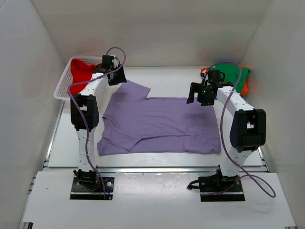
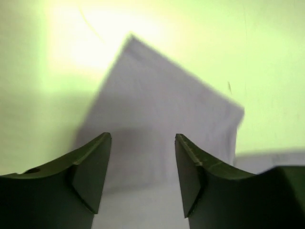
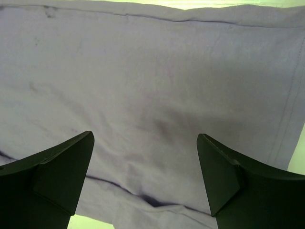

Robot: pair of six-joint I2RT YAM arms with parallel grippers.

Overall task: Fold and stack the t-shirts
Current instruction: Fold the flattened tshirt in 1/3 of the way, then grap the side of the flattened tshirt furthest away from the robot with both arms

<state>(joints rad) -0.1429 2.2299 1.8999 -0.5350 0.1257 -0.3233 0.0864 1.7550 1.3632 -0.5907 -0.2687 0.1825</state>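
Note:
The t-shirt's sleeve lies flat below my open fingers, so I will lower my left gripper onto the sleeve's edge by the basket and close on the cloth.
A lavender-purple t-shirt lies spread flat in the middle of the table, one sleeve reaching toward the far left. My left gripper hovers above that sleeve, open, with nothing between its fingers. My right gripper hangs over the shirt's far right corner, also open and empty. The right wrist view is filled with purple cloth and a fold line near the fingers. A red t-shirt sits in the basket. Green and orange t-shirts lie at the far right.
A white mesh basket stands at the far left corner against the wall. White walls close in the table on the left, back and right. The arm bases sit at the near edge.

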